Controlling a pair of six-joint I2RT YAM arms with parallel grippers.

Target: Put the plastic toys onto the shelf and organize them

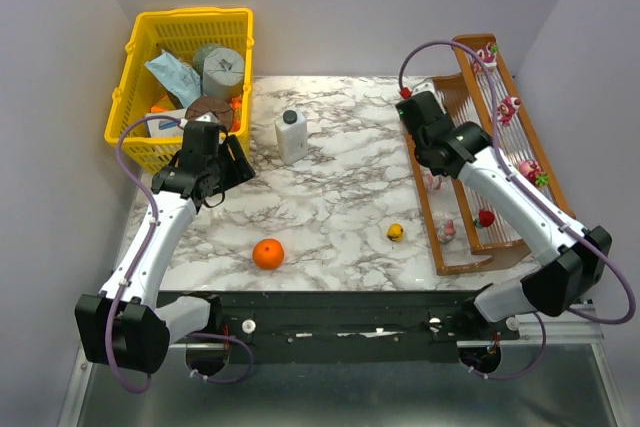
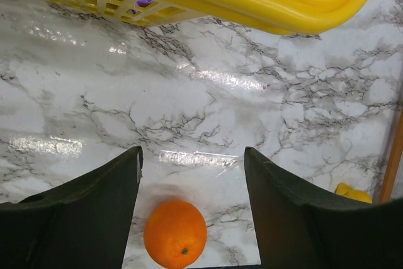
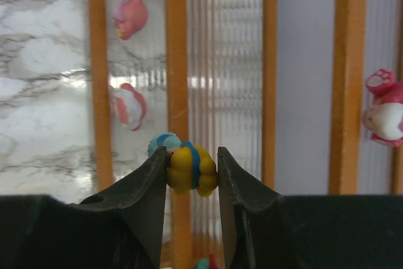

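Observation:
My right gripper shifts across and down to release the toy next, since the bare rods of the shelf's middle level lie below and to its right in the wrist view.
My right gripper (image 3: 192, 169) is shut on a small yellow and blue toy (image 3: 191, 168), held above the rods of the wooden shelf (image 3: 177, 61). In the top view this gripper (image 1: 415, 112) hovers over the shelf's (image 1: 470, 257) far left end. Pink and red toys stand on its tiers (image 1: 510, 107), (image 1: 533, 171), (image 1: 486, 217), and the right wrist view shows more of them (image 3: 131, 105), (image 3: 384, 108). One yellow toy (image 1: 396, 232) lies on the marble table. My left gripper (image 1: 235, 162) is open and empty above the table, near the basket.
A yellow basket (image 1: 190, 22) full of items stands at the far left. A white bottle (image 1: 291, 135) stands mid-table at the back. An orange ball (image 1: 268, 253) rests near the front, and shows between my left fingers (image 2: 175, 233), well below them.

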